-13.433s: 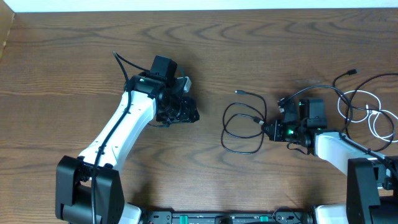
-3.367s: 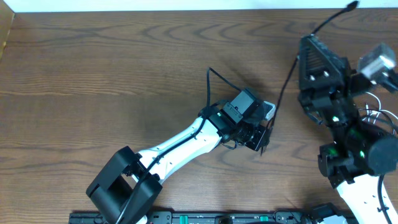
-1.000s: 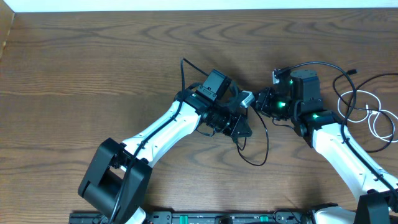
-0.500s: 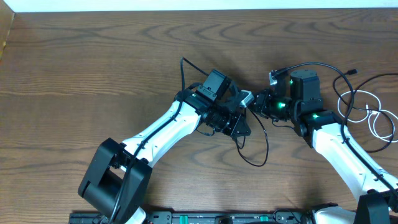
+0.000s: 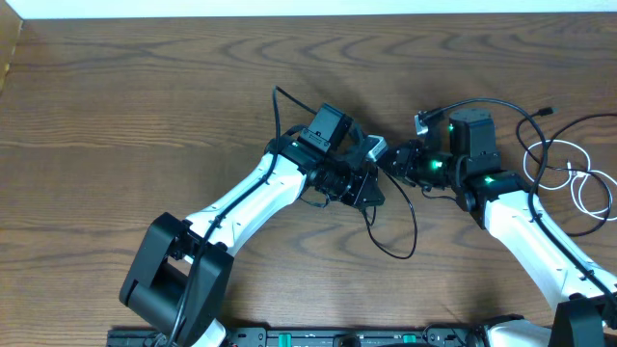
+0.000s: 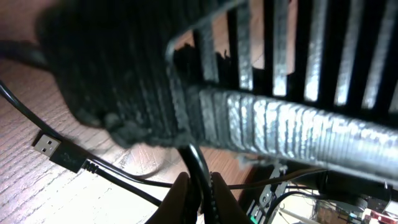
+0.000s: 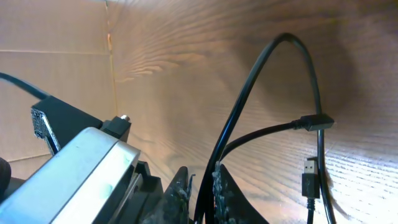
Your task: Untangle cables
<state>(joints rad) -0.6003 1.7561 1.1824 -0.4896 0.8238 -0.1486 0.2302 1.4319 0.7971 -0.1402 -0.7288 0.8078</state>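
Observation:
The right gripper should lift, bring the black cable toward the white coil point(image 5: 575, 175) and let go of it there, because that coil is to the gripper's right in the overhead view.
The black cable point(image 5: 413, 224) hangs in a loop between my two grippers at mid-table and curves down toward the near side. My left gripper point(image 5: 374, 191) is shut on it; in the left wrist view the cord point(image 6: 198, 167) runs down into the pinched jaws point(image 6: 199, 198), with a USB plug point(image 6: 55, 149) lying on the wood to the left. My right gripper point(image 5: 393, 164) faces the left one almost tip to tip and is shut on the same black cable point(image 7: 249, 99), which arches up from its jaws point(image 7: 202, 186). The white cable point(image 5: 581, 188) lies coiled at the far right.
More black cord point(image 5: 533, 145) loops beside the white coil at the right edge. A loose USB plug point(image 7: 309, 169) lies on the wood, and a second connector point(image 7: 317, 122) hangs in the air on cord from my right gripper's jaws. The brown wooden table point(image 5: 116, 106) stretches to the left.
My left arm has moved right, toward the right gripper, and its jaws have closed on the black cable. The right gripper has edged a little left. The hanging loop was lying on the table before.

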